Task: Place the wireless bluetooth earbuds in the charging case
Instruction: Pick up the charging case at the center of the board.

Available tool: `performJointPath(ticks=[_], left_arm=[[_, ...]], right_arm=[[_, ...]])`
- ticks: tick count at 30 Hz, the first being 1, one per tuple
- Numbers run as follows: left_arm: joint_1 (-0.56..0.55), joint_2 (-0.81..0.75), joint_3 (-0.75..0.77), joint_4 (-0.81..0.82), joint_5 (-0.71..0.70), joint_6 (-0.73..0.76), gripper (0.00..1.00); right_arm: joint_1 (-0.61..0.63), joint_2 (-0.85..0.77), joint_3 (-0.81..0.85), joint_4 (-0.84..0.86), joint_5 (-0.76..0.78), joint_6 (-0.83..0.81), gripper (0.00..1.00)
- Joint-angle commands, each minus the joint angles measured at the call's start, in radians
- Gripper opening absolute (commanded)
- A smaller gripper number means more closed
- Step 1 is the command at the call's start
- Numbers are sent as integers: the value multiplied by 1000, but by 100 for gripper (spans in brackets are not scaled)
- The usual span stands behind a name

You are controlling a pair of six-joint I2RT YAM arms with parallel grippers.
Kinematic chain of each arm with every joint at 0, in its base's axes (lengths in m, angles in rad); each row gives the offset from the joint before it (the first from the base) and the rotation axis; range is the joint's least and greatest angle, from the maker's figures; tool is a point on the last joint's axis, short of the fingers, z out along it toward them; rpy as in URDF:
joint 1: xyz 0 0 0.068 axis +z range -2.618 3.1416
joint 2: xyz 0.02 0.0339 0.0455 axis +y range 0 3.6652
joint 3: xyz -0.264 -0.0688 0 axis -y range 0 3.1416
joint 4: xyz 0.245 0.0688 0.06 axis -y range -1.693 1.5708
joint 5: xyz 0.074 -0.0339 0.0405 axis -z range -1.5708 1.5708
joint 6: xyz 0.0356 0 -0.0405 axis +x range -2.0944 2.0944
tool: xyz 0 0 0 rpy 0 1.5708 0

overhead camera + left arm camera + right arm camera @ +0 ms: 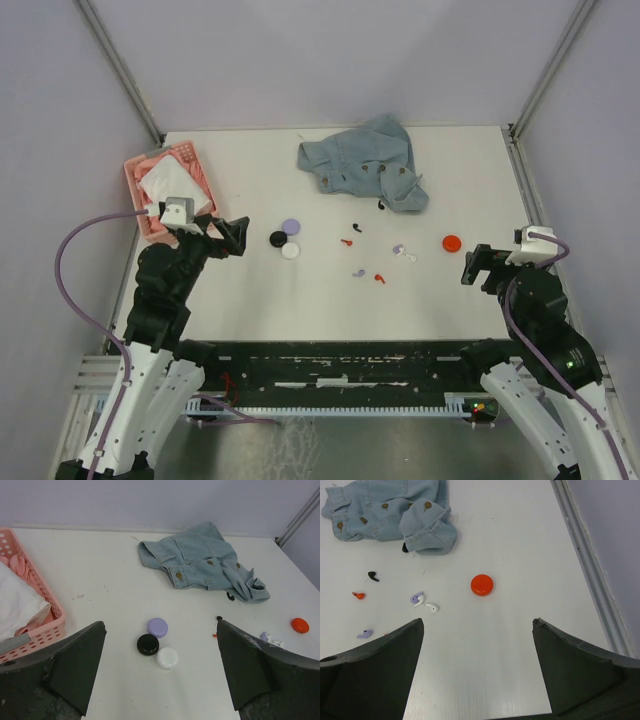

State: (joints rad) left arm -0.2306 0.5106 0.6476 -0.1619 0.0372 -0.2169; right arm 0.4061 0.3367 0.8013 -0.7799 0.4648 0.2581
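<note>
My right gripper reaches outward and lowers its open fingers around the red case (451,242) (482,585) next, since the case lies below and outward of it with bare tabletop around.
Three round cases lie together left of centre: lilac (290,226), black (278,238) and white (291,251). A red case (451,242) lies alone on the right. Tiny earbuds are scattered between them: black (358,226), red (346,241), a lilac and white pair (400,250), lilac (358,272) and red (380,279). Another black one (381,204) lies at the jacket's edge. My left gripper (235,237) is open and empty, just left of the three cases (148,644). My right gripper (475,265) is open and empty, right of the red case (482,585).
A crumpled denim jacket (365,160) lies at the back centre. A pink basket (135,180) holding white and pink cloth stands at the back left, close behind my left arm. A metal frame rail (590,565) runs along the table's right edge.
</note>
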Motion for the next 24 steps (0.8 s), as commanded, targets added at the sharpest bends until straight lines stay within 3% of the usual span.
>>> performJointPath(ticks=[1, 12, 24], left_arm=[[5, -7, -5, 59, 24, -5, 99], [-8, 1, 16, 56, 70, -18, 99], [-49, 40, 40, 2, 87, 16, 99]], right_arm=[[6, 1, 31, 31, 6, 9, 99], [6, 41, 61, -13, 11, 70, 99], [7, 314, 37, 53, -88, 163, 99]])
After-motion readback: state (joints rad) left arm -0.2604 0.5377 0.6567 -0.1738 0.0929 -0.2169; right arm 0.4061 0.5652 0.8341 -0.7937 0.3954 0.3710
